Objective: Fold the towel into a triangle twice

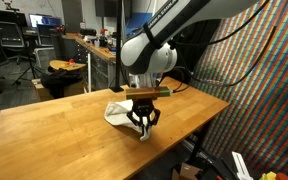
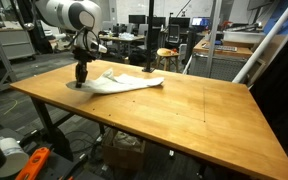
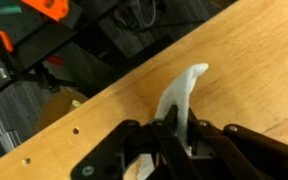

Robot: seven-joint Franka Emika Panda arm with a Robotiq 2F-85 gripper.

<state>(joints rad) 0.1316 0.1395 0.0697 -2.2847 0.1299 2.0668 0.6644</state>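
Observation:
My gripper lifts its piece of towel next, then carries it away from the table edge over the crumpled towel [image 1: 118,112], because the rest of the towel lies there.
A white towel [image 2: 124,83] lies crumpled on the wooden table [image 2: 184,115] near its edge; it also shows in an exterior view [image 1: 117,113]. My gripper [image 1: 141,126] is down at the towel's end by the table edge, and also shows in an exterior view [image 2: 81,78]. In the wrist view the fingers [image 3: 170,135] are closed on a strip of the towel [image 3: 181,87], which runs out from between them across the wood.
The table edge [image 3: 94,100] runs close beside the gripper. Beyond it are the floor, an orange tool [image 3: 46,8] and boxes. Desks, chairs and monitors [image 2: 174,30] stand behind. A patterned curtain [image 1: 254,60] hangs at one side.

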